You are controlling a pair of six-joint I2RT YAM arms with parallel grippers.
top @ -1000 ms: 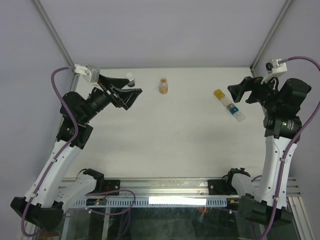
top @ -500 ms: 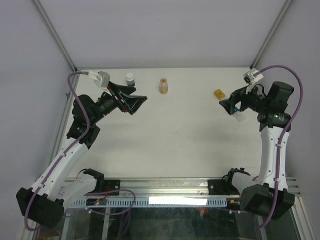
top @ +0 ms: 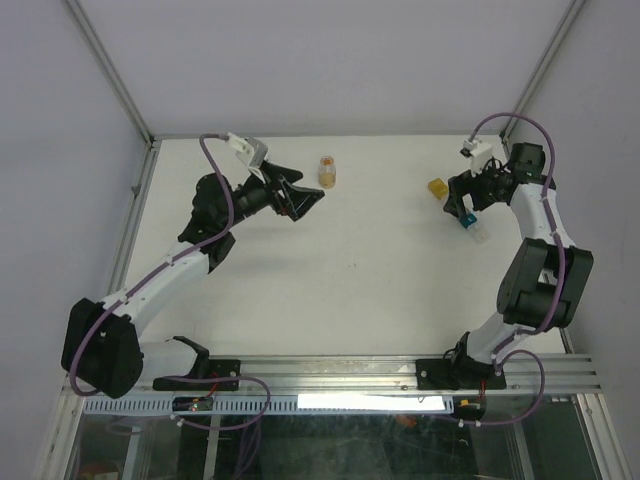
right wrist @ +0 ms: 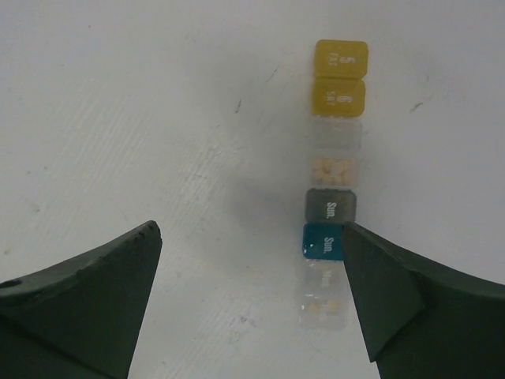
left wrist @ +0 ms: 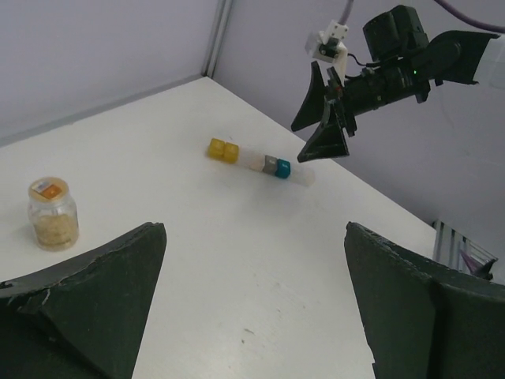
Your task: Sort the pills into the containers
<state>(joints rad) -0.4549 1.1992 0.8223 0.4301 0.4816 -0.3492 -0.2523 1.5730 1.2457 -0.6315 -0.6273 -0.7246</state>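
I should lower my right gripper and move it to the right in the wrist view onto the grey section (right wrist: pixel 331 206), because the strip of containers is closer to one finger than to the other.
The containers (right wrist: pixel 331 181) are a strip of joined compartments: yellow, clear, grey, teal, clear. It lies at the table's back right (top: pixel 478 232) and shows far off in the left wrist view (left wrist: pixel 254 160). Tiny tan pills (right wrist: pixel 334 170) lie in a clear compartment, and a few more (right wrist: pixel 323 305) in the end one. My right gripper (right wrist: pixel 248 304) is open just above the strip's teal end (top: pixel 460 207), its right finger (right wrist: pixel 410 300) over the strip's edge. My left gripper (top: pixel 308 205) is open and empty (left wrist: pixel 256 316), just left of the vial.
A small clear vial (top: pixel 327 172) with tan contents stands at the back middle, also in the left wrist view (left wrist: pixel 53 213). The white-capped dark blue bottle is hidden. The table's back edge and frame posts are close behind both grippers.
My left arm has swung right, from beside the blue bottle towards the vial. My right arm has reached forward and left, and its gripper now hangs over the strip.
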